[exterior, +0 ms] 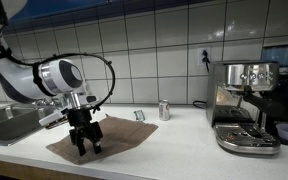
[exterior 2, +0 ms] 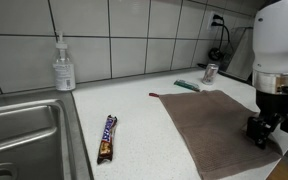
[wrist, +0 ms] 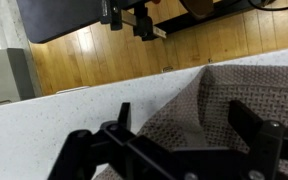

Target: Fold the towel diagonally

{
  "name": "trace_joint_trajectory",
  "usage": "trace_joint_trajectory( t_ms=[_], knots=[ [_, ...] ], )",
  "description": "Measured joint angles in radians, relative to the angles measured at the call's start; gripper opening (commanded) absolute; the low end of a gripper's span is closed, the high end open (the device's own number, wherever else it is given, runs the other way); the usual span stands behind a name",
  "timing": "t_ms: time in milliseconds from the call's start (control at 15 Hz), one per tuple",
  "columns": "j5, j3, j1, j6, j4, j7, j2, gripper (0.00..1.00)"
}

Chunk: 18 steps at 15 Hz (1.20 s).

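My gripper has the creased corner of the towel between its fingers already. It should stay low and close its fingers onto that corner next.
The brown-taupe towel (exterior: 112, 135) lies spread flat on the white counter, seen in both exterior views (exterior 2: 209, 125). My gripper (exterior: 85, 147) stands low over the towel's corner nearest the counter's front edge (exterior 2: 263, 134). In the wrist view the gripper (wrist: 184, 128) is open, its two black fingers wide apart. The towel's corner (wrist: 179, 110) lies between them with a slight crease, and nothing is pinched. I cannot tell whether the fingertips touch the cloth.
A silver can (exterior: 164, 110) and a small dark flat object (exterior: 139, 115) stand behind the towel. A coffee machine (exterior: 244, 105) is at one end, a sink (exterior 2: 24, 130) with a soap bottle (exterior 2: 63, 68) at the other. A candy bar (exterior 2: 106, 138) lies beside the sink.
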Motion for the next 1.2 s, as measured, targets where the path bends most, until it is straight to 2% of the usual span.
trace_joint_trajectory(
  t_ms=[1200],
  knots=[
    [-0.015, -0.06, 0.013, 0.0, 0.037, 0.053, 0.039, 1.0]
  ],
)
